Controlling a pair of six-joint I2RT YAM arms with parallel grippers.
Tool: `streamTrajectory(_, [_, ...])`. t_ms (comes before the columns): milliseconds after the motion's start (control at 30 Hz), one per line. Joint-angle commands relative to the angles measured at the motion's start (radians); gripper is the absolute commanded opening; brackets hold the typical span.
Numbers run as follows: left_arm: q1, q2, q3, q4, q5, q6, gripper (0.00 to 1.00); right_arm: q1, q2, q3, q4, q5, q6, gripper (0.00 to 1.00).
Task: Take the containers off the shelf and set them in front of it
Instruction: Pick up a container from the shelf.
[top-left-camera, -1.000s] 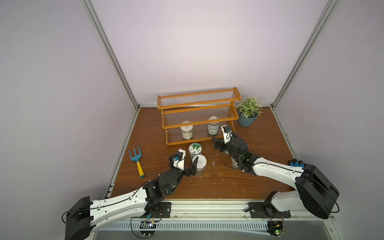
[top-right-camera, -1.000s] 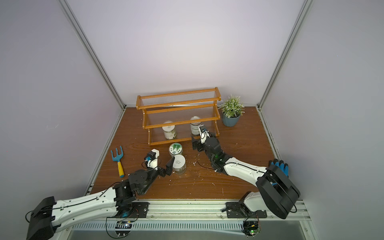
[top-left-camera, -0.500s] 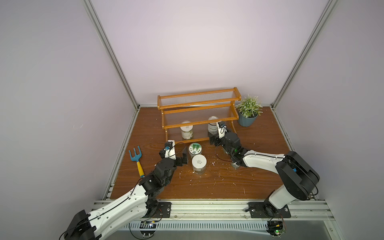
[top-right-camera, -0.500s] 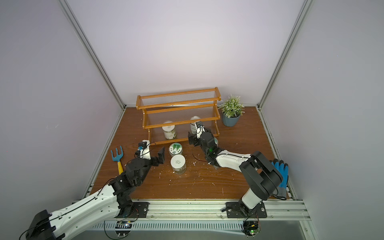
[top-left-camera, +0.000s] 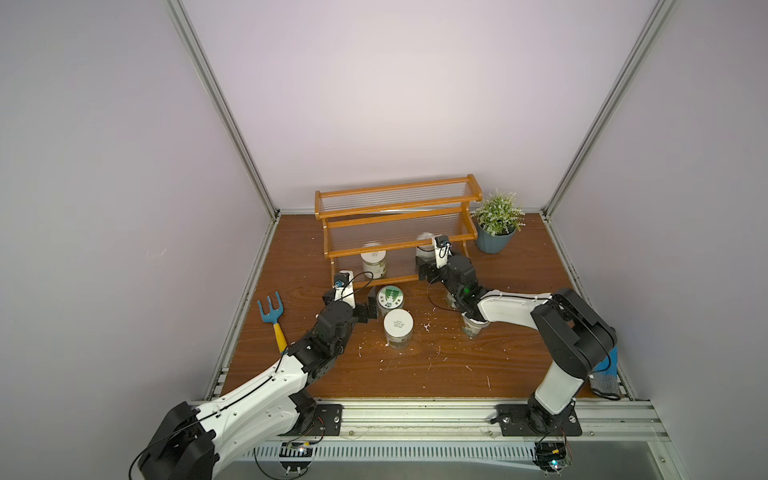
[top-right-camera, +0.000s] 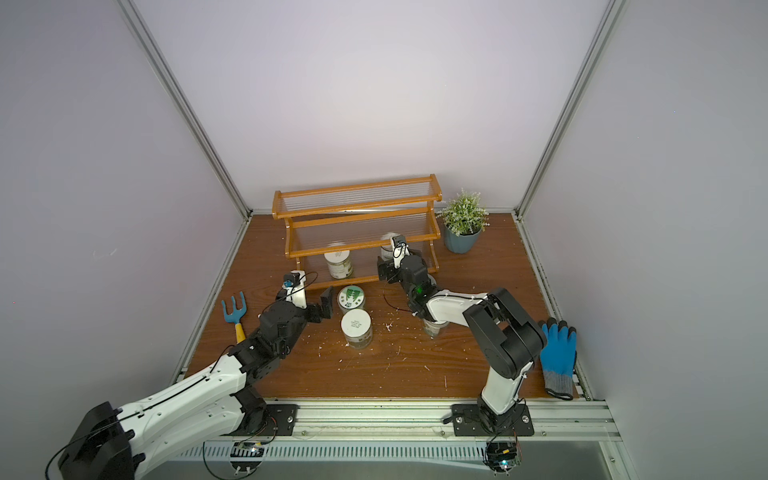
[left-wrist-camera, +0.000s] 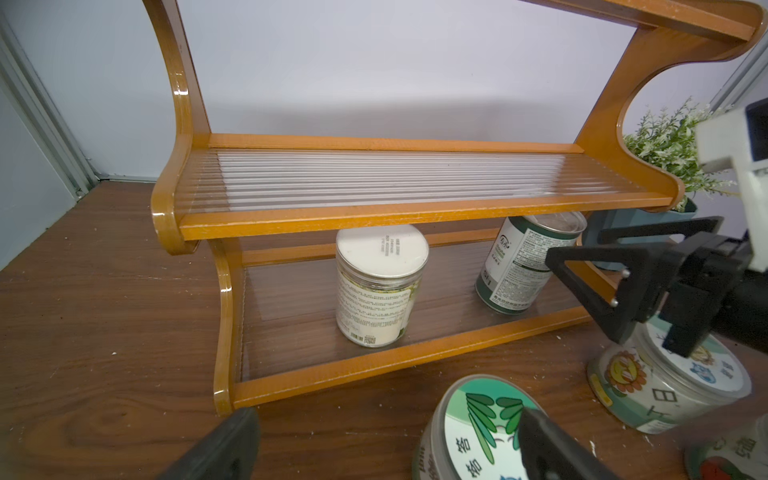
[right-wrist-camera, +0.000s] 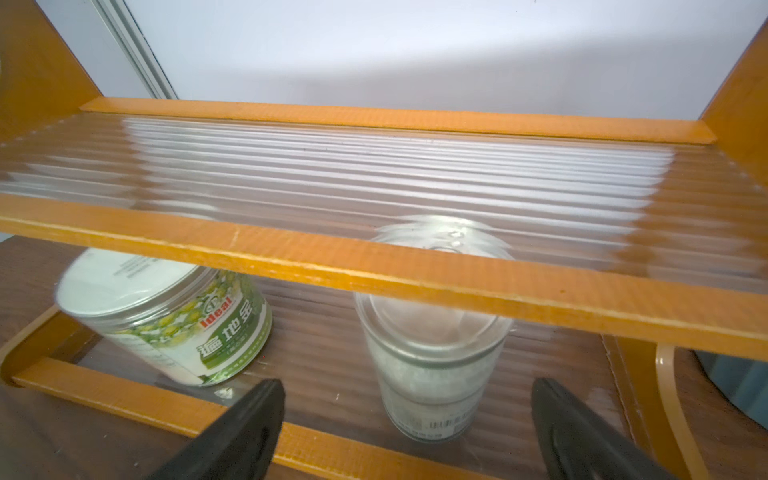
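Note:
The silver can stands outward of my right gripper's fingers, and the shelf's level above hangs over the can. So my right gripper will push outward next and close around the silver can's body (top-left-camera: 424, 252) (right-wrist-camera: 434, 388).
The shelf (top-left-camera: 399, 224) stands at the back of the table; only its bottom tier holds anything. On that tier are a white-lidded jar (top-left-camera: 374, 262) (left-wrist-camera: 380, 286) and a silver can (right-wrist-camera: 432, 357) (left-wrist-camera: 523, 266). My right gripper (right-wrist-camera: 411, 428) (top-left-camera: 430, 268) is open at that tier's front rail, with the can just beyond its fingertips. In front of the shelf stand a green-trees jar (top-left-camera: 390, 300) (left-wrist-camera: 469, 428) and a plain-lidded jar (top-left-camera: 398, 328). A yellow-flower jar (left-wrist-camera: 665, 382) and a red-fruit jar (left-wrist-camera: 727, 453) sit partly under the right arm. My left gripper (left-wrist-camera: 386, 449) (top-left-camera: 351, 305) is open and empty, one finger over the green-trees lid.
A blue-grey plant pot (top-left-camera: 494, 241) stands right of the shelf. A blue hand fork (top-left-camera: 272, 318) lies near the left wall. A blue glove (top-right-camera: 559, 357) lies at the front right edge. White crumbs dot the wooden tabletop (top-left-camera: 415, 365).
My left gripper has drawn away from the plain-lidded jar and moved back toward the shelf's left end. The right gripper has advanced to the bottom tier, facing the can.

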Motion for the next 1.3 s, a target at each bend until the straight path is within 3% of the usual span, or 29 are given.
streamTrajectory(0, [0.022, 0.011, 0.016, 0.036, 0.021, 0.0, 1.0, -0.006, 0.015, 0.051, 0.05, -0.016, -0.011, 0.99])
streamTrajectory(1133, [0.036, 0.006, -0.002, 0.042, 0.017, -0.011, 1.0, -0.043, 0.222, 0.167, 0.177, 0.055, -0.029, 0.99])
streamTrajectory(1267, [0.038, 0.006, -0.002, 0.042, 0.015, -0.011, 1.0, -0.045, 0.23, 0.167, 0.185, 0.049, -0.026, 0.89])
